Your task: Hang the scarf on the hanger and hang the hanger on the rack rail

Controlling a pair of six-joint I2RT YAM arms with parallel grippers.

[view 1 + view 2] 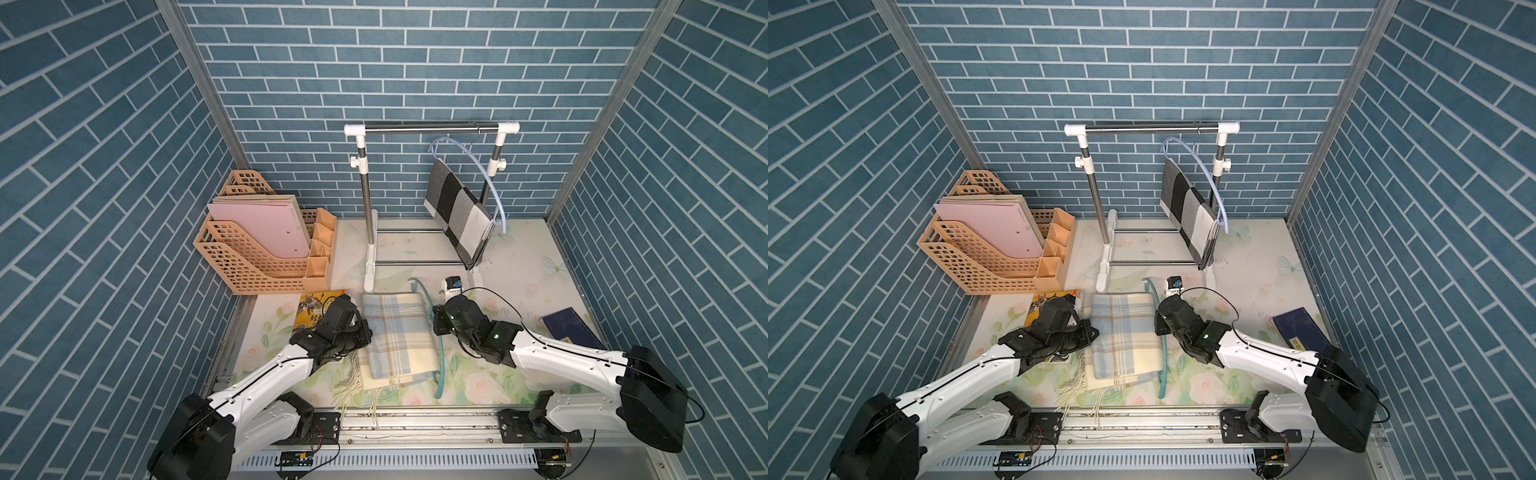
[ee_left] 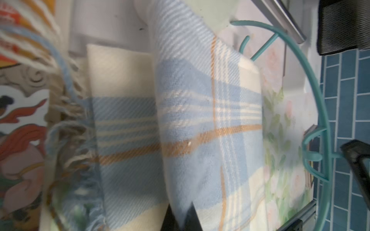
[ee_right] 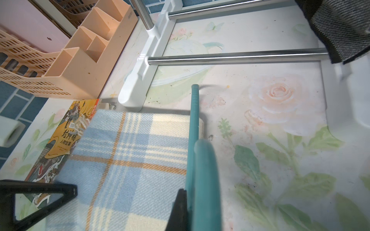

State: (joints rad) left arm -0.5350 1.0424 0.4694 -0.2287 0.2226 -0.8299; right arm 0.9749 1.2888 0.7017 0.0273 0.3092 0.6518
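Observation:
I will pull the raised fold down with my left gripper over the fringed edge of the scarf's uncovered lower layer (image 1: 365,372) (image 2: 125,130), which lies below it toward the fringe, and let go of the fold.
A folded blue, cream and orange plaid scarf (image 1: 397,336) (image 1: 1125,336) lies flat in the middle of the table, its fringe towards the front edge. Along its right side lies a teal hanger (image 1: 441,370) (image 1: 1166,365). My left gripper (image 1: 365,328) (image 2: 183,214) is at the scarf's left edge, shut on a raised fold of the scarf (image 2: 200,140). My right gripper (image 1: 435,322) (image 3: 190,200) is shut on the teal hanger (image 3: 194,124) beside the scarf's (image 3: 128,160) right edge. The hanger (image 2: 318,104) arcs past the scarf in the left wrist view.
A clothes rack (image 1: 432,129) stands at the back, with a grey chequered cloth (image 1: 457,212) hanging on a pale hanger. A peach file organiser (image 1: 257,249) is at back left. A yellow book (image 1: 316,311) lies by the left gripper, a dark blue book (image 1: 571,328) at right.

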